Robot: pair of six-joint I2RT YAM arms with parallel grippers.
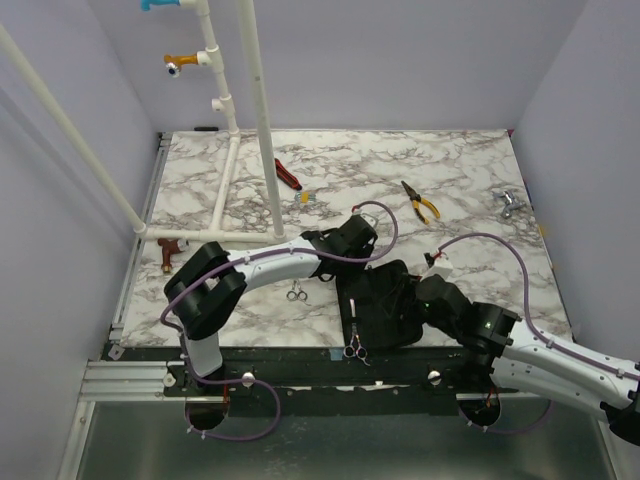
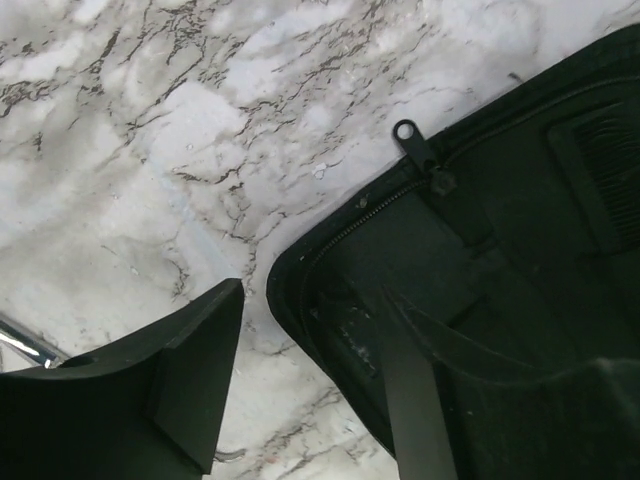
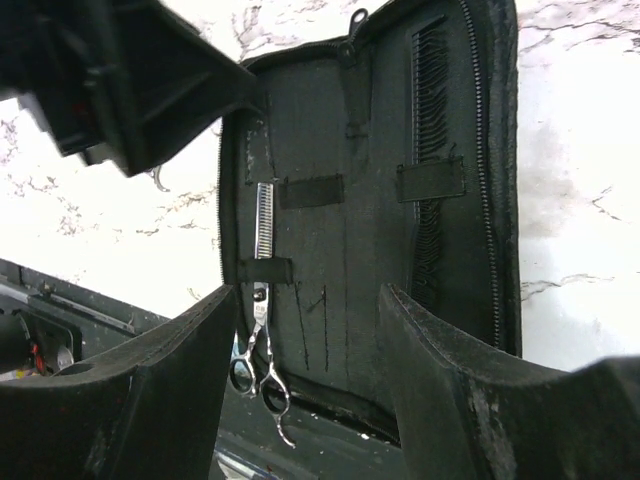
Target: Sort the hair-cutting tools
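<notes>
My left gripper should next move down and toward the case's zip pull, onto the case's edge at its far corner [image 2: 302, 252], because that edge is between the gripper's open fingers.
A black zip case [image 1: 385, 305] lies open near the table's front edge. In the right wrist view one silver scissors [image 3: 262, 225] is tucked under a strap in the case's left half [image 3: 320, 230]. Its rings [image 3: 255, 370] stick out over the near edge, as the top view shows [image 1: 354, 349]. The black comb [image 3: 430, 150] sits under a strap in the right half. A second silver scissors [image 1: 296, 292] lies loose on the marble left of the case. My left gripper [image 1: 352, 258] [image 2: 310, 400] is open and empty over the case's far left corner. My right gripper [image 1: 428, 292] [image 3: 308, 300] is open and empty above the case.
Yellow-handled pliers [image 1: 421, 202] and a red-and-black-handled tool [image 1: 287, 175] lie at the back. A white pipe frame [image 1: 262, 110] stands at the back left. A small metal piece [image 1: 508, 204] is at the far right. The zip pull [image 2: 405, 132] lies on the marble.
</notes>
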